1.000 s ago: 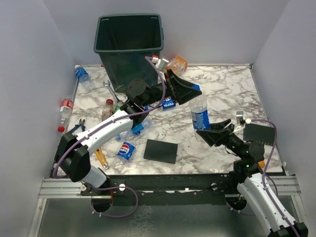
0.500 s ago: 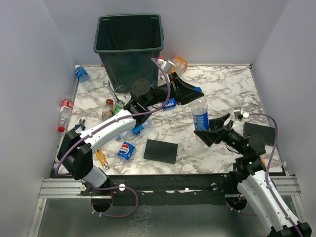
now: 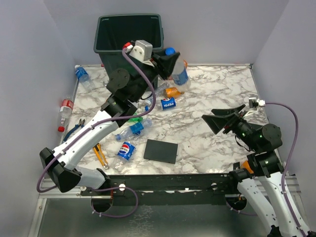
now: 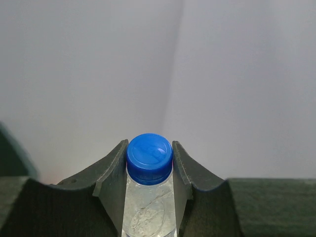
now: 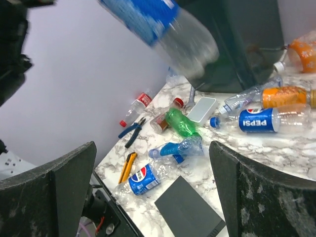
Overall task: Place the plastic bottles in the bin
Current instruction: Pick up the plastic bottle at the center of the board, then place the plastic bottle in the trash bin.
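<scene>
My left gripper should next swing outward to the left in the top view and down over the bin's opening to release the bottle.
My left gripper (image 3: 169, 58) is raised beside the right rim of the dark green bin (image 3: 106, 34). It is shut on the neck of a clear plastic bottle (image 3: 180, 76) with a blue label, which hangs in the air. In the left wrist view the blue cap (image 4: 149, 158) sits between the fingers (image 4: 111, 182) of the left gripper (image 4: 149, 174). My right gripper (image 3: 224, 118) hovers open and empty over the table's right side. More bottles lie on the marble: a Pepsi one (image 3: 168, 102), an orange one (image 3: 173, 91), a crushed blue one (image 5: 180, 147) and another Pepsi one (image 5: 145, 175).
A flat black plate (image 3: 161, 150) lies near the front middle. Blue-handled pliers (image 3: 76, 129) and a yellow utility knife (image 3: 100, 155) lie at the front left. Two more bottles (image 3: 64, 111) lie along the left wall. A green bottle (image 5: 182, 123) rests near the bin's foot.
The right gripper opened, let go of the upright bottle and drew back to the right. The left gripper shut on the bottle's neck and lifted it up beside the bin's rim.
</scene>
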{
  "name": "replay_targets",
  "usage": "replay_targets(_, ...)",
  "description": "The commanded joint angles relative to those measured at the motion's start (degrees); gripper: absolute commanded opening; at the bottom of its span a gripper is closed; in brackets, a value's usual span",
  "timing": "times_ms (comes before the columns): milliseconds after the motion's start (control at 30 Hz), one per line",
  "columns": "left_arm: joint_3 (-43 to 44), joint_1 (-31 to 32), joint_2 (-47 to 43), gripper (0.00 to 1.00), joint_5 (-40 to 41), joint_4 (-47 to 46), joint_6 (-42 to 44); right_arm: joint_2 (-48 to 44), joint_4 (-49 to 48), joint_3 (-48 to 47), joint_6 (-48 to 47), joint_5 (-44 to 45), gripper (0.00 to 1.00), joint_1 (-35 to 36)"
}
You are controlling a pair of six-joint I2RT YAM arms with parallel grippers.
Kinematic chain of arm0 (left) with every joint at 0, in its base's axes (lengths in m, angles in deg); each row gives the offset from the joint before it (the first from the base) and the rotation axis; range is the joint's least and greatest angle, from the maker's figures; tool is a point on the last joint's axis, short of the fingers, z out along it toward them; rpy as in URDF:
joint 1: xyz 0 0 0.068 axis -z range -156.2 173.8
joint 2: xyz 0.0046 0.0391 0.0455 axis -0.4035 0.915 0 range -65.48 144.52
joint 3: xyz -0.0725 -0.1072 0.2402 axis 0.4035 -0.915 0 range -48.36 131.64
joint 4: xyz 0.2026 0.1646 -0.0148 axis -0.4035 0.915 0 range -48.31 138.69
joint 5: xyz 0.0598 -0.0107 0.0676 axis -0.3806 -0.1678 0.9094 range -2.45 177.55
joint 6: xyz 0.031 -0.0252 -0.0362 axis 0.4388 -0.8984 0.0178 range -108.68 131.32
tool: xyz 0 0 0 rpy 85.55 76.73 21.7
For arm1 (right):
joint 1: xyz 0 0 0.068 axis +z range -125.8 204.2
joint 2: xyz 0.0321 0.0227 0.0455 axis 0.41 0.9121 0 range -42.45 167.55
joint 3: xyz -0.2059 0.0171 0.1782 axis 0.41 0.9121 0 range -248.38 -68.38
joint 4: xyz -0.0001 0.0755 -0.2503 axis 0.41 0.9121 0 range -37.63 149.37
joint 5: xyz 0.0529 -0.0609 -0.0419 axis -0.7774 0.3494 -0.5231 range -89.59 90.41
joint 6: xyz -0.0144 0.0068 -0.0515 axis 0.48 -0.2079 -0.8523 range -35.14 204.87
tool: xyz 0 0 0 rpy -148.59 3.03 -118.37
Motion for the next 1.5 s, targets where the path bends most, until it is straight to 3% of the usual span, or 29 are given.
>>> replay_targets(0,5.6,-0.4,-0.6,0.00,22.9,-0.6,23.5,-1.2,6.1,0.1,3.6,7.2,1.00,0.1)
replay_targets(133,10.8,-4.0,2.2,0.00,29.1,-6.3,32.0,-5.5,4.6,6.0,5.3,13.3,1.00,0.1)
replay_targets(333,17.9,-17.4,7.7,0.00,26.1,-11.2,24.2,-7.2,-1.1,13.1,7.1,12.8,1.00,0.1)
replay_targets(567,18.1,-21.2,14.2,0.00,26.9,-22.9,31.6,-5.4,1.4,12.8,6.5,12.6,1.00,0.2)
replay_targets(667,18.1,-23.5,16.8,0.00,28.1,-22.7,29.6,-5.7,1.3,13.0,5.5,13.7,1.00,0.3)
replay_targets(933,22.7,-27.0,24.4,0.00,28.9,-12.3,19.1,-5.8,1.9,13.8,4.1,16.1,1.00,1.3)
replay_targets(1167,34.0,-28.3,31.3,0.00,28.9,5.5,14.2,-5.0,0.4,15.0,4.1,16.7,1.00,1.5)
replay_targets(1333,41.0,-29.7,36.5,0.00,20.2,16.9,8.9,-3.5,0.3,14.8,4.1,16.4,1.00,1.5)
replay_targets(1467,41.5,-29.7,37.7,0.00,8.4,17.8,6.6,-2.5,0.3,14.1,3.9,16.1,1.00,1.5)
